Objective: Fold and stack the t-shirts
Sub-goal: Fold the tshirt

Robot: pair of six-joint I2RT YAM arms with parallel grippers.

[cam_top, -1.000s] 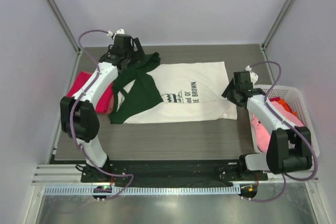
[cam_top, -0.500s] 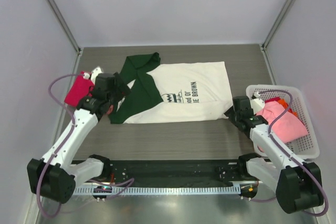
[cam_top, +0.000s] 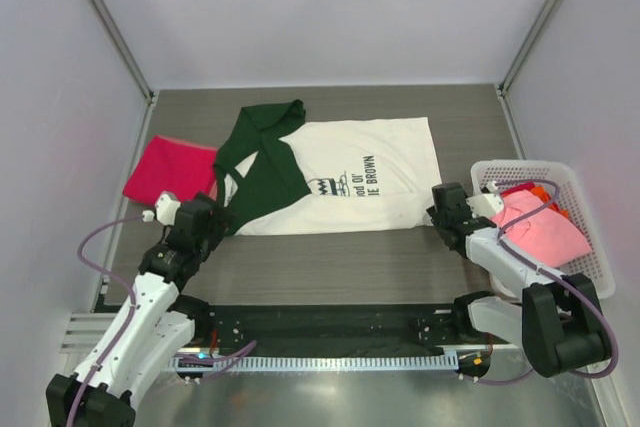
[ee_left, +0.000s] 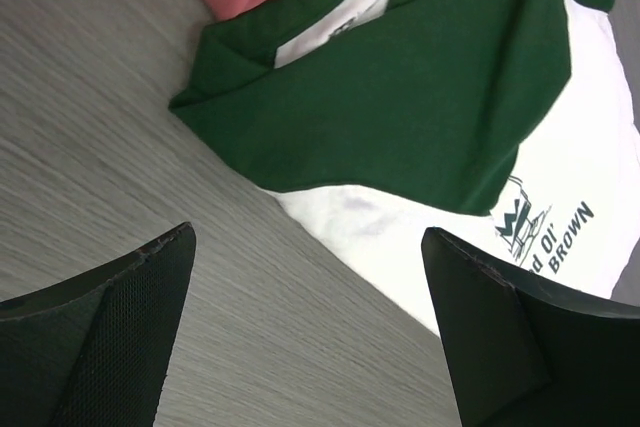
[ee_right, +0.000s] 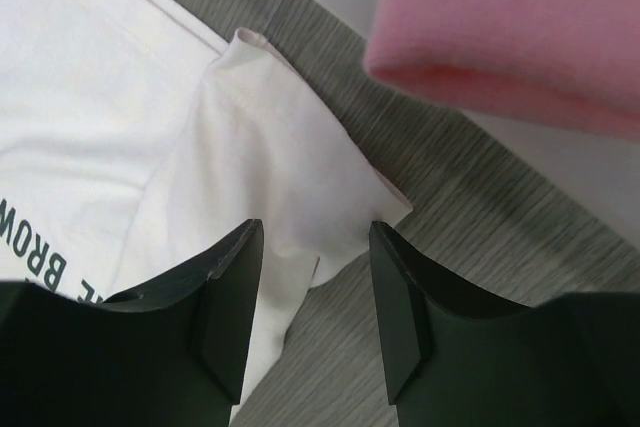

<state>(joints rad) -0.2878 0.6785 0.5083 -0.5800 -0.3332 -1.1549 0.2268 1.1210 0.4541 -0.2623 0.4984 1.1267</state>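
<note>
The green sleeve's near corner (cam_top: pixel 231 229) (ee_left: pixel 224 153) lies below with bare table along it, so the left gripper should next lower its open fingers on both sides of that corner and close.
The cream-white t-shirt (cam_top: pixel 370 182) lies flat mid-table, lettering up, with its dark green sleeves (cam_top: pixel 262 162) folded over its left part. A folded magenta-red shirt (cam_top: pixel 170 169) lies to its left. A pink shirt (cam_top: pixel 540 229) sits in the basket. My left gripper (cam_top: pixel 207 219) is open and empty over bare table by the shirt's near-left corner; in the left wrist view (ee_left: pixel 305 277) the green sleeve (ee_left: pixel 400 117) is just ahead. My right gripper (cam_top: pixel 441 209) is open, its jaws (ee_right: pixel 312 257) astride the shirt's near-right corner (ee_right: pixel 290 167), not closed on it.
The white lattice basket (cam_top: pixel 530 164) stands at the right edge, close beside my right arm, with orange cloth behind the pink shirt. Grey walls enclose the table on three sides. The pink shirt (ee_right: pixel 510 27) overhangs in the right wrist view.
Both arms have drawn back toward the near edge. The left gripper left the far-left corner and came down by the shirt's near-left corner. The right gripper lowered to the near-right corner.
</note>
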